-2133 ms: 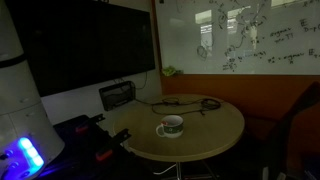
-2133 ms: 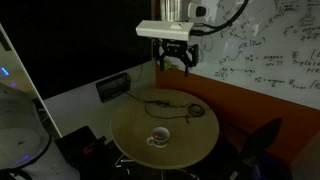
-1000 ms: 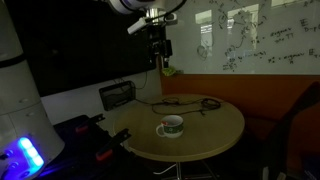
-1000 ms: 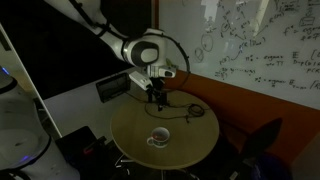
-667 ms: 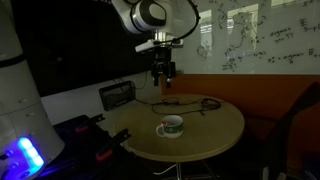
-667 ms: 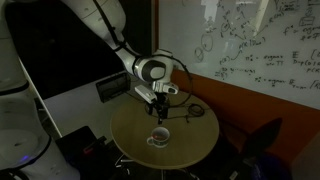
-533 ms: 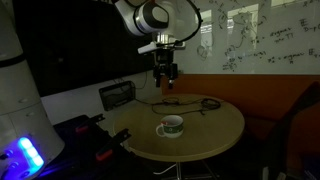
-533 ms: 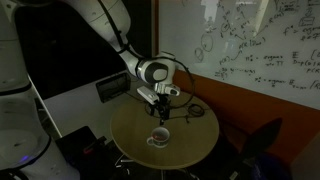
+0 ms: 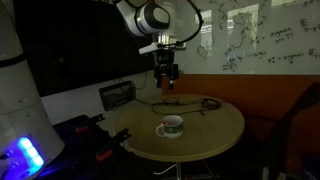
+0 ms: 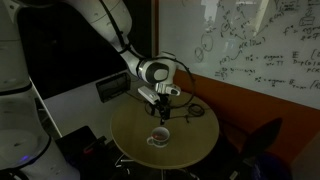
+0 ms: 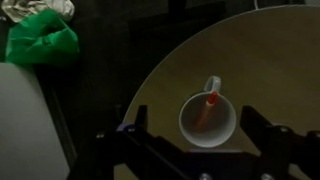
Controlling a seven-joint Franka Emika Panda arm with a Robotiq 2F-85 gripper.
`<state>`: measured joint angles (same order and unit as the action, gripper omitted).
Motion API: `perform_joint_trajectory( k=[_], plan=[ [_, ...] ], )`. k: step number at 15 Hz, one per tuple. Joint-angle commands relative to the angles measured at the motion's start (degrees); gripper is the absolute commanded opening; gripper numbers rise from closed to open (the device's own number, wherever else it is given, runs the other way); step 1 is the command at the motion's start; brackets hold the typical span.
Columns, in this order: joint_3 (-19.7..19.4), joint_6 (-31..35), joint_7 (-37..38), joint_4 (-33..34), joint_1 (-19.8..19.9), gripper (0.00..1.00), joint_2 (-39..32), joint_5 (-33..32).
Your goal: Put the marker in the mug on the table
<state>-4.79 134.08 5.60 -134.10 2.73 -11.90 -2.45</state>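
Note:
The red marker lies slanted inside the mug (image 11: 226, 128), so next I should lower my gripper through the mug's open top, fingers either side of the marker's body (image 11: 204, 116), then close.
The white mug (image 9: 170, 127) with a dark pattern stands on the round tan table (image 9: 218, 124) and shows in both exterior views (image 10: 158, 138). In the wrist view the mug (image 11: 226, 128) is seen from above with a red marker (image 11: 206, 108) lying slanted inside it. My gripper (image 9: 166, 85) hangs above the table behind the mug, apart from it (image 10: 161, 113). Its two fingers stand wide apart on either side of the mug in the wrist view (image 11: 198, 135), open and empty.
A black cable (image 9: 196, 102) lies coiled on the table's far side. A black box (image 9: 118, 95) sits by the wall under a dark screen. A green cloth (image 11: 40, 40) lies off the table's edge. A dark chair (image 10: 262, 145) stands next to the table.
Over two seconds the arm came down from high above the table to well above the mug. In the last half second it has barely moved.

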Motion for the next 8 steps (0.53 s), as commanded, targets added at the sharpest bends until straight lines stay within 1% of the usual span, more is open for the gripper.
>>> perform_joint_trajectory(
  k=[1, 2, 5, 8],
  plan=[
    [1.1, 2.9, 0.2, 2.8, 0.0, 1.0, -5.8, 2.8],
    [1.6, 4.0, -0.2, 3.8, -0.2, 1.0, -8.3, 3.3],
    [2.1, 7.6, 2.8, 8.0, -1.2, 1.0, -16.1, 4.3],
    [2.9, 8.6, 1.8, 13.2, -1.2, 1.0, -23.2, 5.3]
  ],
)
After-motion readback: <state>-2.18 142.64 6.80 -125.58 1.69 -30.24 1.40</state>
